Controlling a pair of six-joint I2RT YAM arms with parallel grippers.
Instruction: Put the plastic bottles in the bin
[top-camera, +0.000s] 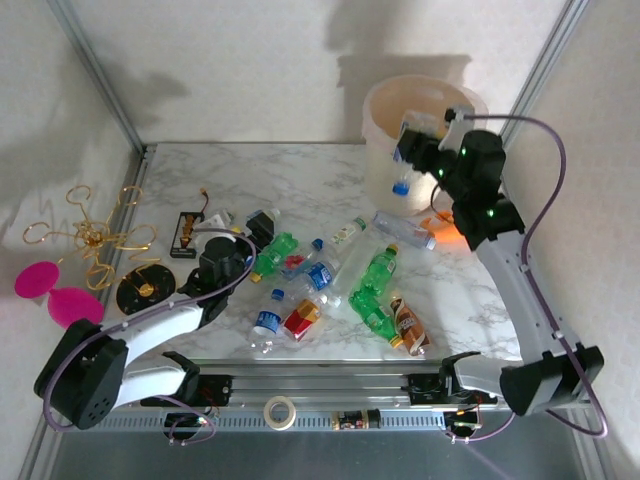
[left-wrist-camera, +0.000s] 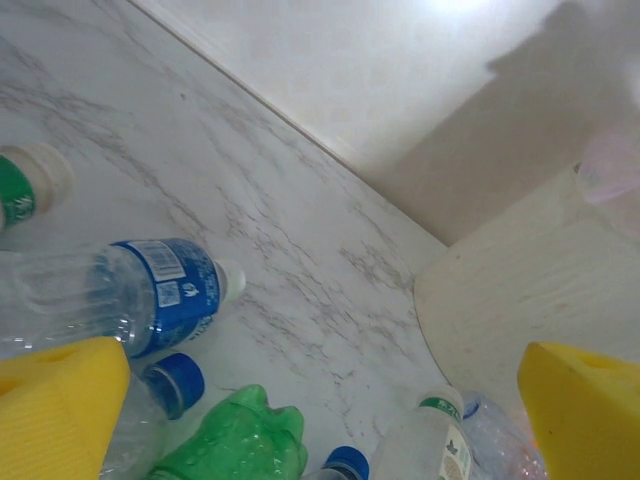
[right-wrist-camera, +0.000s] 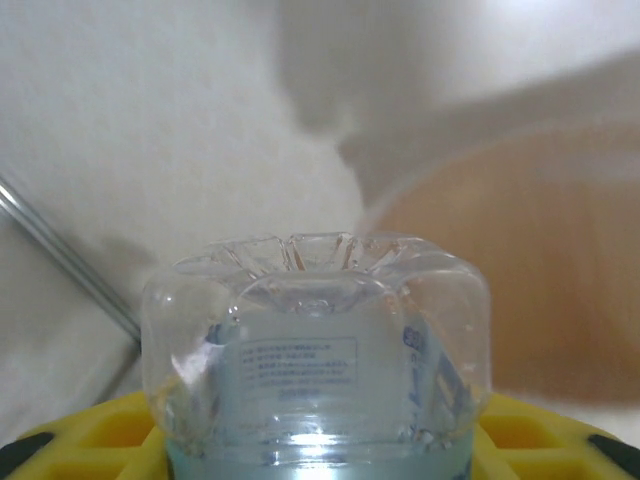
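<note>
My right gripper moves outward over the bin's opening (top-camera: 420, 105) next, then releases the clear blue-labelled bottle (top-camera: 402, 170), because it still hangs against the bin's near side.
The cream bin (top-camera: 385, 105) stands at the back right. My right gripper (top-camera: 412, 148) is shut on a clear blue-labelled bottle (top-camera: 402, 170) that hangs cap down against the bin's near wall. In the right wrist view its clear base (right-wrist-camera: 315, 330) faces me, and the gripper (right-wrist-camera: 315, 455) holds it between yellow fingers (right-wrist-camera: 560, 440). My left gripper (top-camera: 262, 226) hovers open over a green bottle (top-camera: 275, 252). In the left wrist view, that green bottle (left-wrist-camera: 235, 440) and a blue-labelled bottle (left-wrist-camera: 150, 295) lie below the gripper (left-wrist-camera: 320, 425). Several more bottles (top-camera: 380, 268) lie mid-table.
An orange toy (top-camera: 450, 232) sits behind the right arm by the bin. Gold wire pieces (top-camera: 95, 235), pink discs (top-camera: 55, 290) and a black disc (top-camera: 140, 290) lie at the left. A tape roll (top-camera: 280, 410) rests on the front rail. The bin wall (left-wrist-camera: 530, 290) rises ahead of the left gripper.
</note>
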